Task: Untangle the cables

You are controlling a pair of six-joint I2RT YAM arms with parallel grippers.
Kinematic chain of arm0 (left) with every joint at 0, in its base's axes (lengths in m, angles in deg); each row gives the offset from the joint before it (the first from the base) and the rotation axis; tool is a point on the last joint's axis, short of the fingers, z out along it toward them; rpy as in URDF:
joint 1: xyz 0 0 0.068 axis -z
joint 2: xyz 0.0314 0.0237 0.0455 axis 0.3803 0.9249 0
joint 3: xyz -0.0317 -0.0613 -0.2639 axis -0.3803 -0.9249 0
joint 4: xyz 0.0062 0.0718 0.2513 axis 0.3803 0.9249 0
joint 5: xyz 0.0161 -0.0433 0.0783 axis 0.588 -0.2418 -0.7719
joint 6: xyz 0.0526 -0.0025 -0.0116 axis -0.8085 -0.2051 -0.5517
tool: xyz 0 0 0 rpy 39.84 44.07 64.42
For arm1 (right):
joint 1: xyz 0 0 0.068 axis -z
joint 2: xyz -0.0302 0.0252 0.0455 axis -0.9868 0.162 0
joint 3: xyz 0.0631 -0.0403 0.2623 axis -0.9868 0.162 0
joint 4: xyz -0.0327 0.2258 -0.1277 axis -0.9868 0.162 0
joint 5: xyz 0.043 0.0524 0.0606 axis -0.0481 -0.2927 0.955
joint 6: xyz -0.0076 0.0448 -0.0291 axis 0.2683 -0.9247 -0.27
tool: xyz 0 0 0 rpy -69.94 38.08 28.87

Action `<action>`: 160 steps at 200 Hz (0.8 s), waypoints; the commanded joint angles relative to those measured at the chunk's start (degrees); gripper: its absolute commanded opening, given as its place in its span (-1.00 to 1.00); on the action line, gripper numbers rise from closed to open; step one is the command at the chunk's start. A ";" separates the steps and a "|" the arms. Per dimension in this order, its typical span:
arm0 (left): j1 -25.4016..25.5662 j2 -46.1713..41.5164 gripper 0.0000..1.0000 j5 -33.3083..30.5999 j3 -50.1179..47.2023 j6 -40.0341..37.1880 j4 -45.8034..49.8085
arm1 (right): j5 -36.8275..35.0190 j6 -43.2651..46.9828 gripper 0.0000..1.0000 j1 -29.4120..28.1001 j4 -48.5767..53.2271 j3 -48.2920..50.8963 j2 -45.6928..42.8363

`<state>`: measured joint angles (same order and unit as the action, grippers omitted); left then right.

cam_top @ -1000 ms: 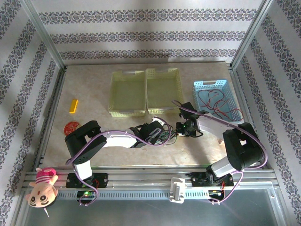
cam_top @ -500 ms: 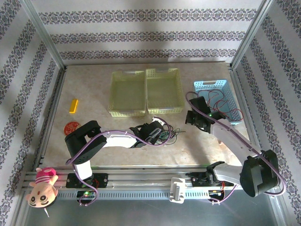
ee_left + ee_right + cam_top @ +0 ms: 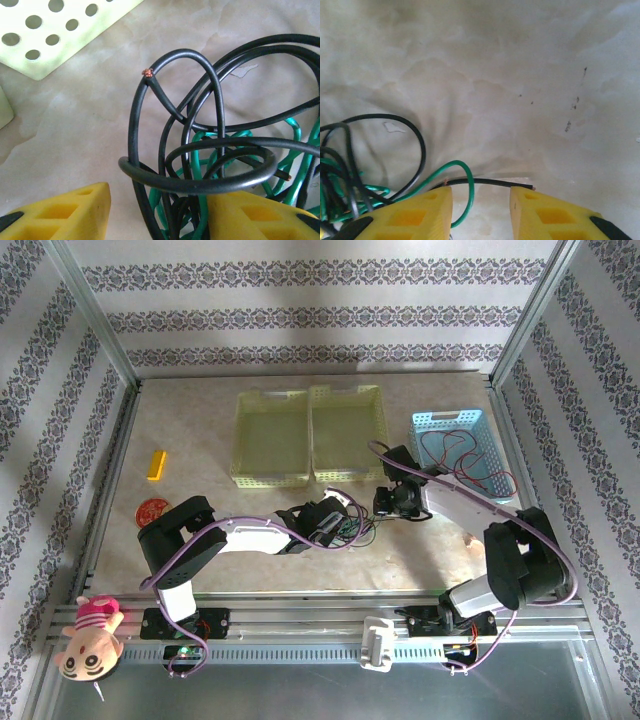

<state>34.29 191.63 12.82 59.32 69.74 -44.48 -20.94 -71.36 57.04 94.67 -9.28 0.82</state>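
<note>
My right gripper lowers its open fingers around the bend of the green loop (image 3: 465,172) next and closes, since the bend sticks out of the tangle just below it.
The cables (image 3: 358,530) lie in a black and green tangle on the table between both grippers. My left gripper (image 3: 335,521) sits at the tangle's left side. In the left wrist view it (image 3: 159,200) is open, and black loops (image 3: 200,115) and green strands (image 3: 296,131) stand between its yellow fingers (image 3: 65,215), crowded against the right one. My right gripper (image 3: 390,502) is at the tangle's right edge. Its wrist view shows it (image 3: 481,192) open, with a green loop (image 3: 465,172) and a short black wire end (image 3: 490,182) in the gap. More red cables (image 3: 455,455) lie in the blue basket (image 3: 447,418).
Two pale yellow-green baskets (image 3: 272,395) (image 3: 345,390) stand just behind the tangle; one corner (image 3: 60,35) shows in the left wrist view. A yellow block (image 3: 156,464) and a red disc (image 3: 152,510) lie at the left. A plush toy (image 3: 88,635) rests on the front rail.
My right gripper moved a little away and has come back to the tangle's right edge. The left arm has stayed put on the tangle.
</note>
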 commanded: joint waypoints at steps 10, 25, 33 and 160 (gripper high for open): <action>0.88 2.42 0.06 2.49 -1.09 -0.44 5.62 | 1.44 0.10 -0.30 -0.44 0.63 1.12 1.87; 0.88 2.38 0.06 2.32 -1.16 -0.35 5.55 | 2.02 0.31 -0.30 -0.53 0.35 1.27 3.23; 0.92 2.36 0.06 2.31 -1.14 -0.27 5.62 | 2.24 0.38 -0.30 -0.66 0.17 1.31 3.89; 0.93 2.45 0.06 2.26 -0.90 -0.23 5.97 | -8.55 -2.22 -0.98 -2.73 2.45 1.88 -0.31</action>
<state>34.29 191.63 13.01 59.34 69.76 -44.52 -21.31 -72.26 54.37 94.01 -7.79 5.28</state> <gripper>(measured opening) 0.529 0.043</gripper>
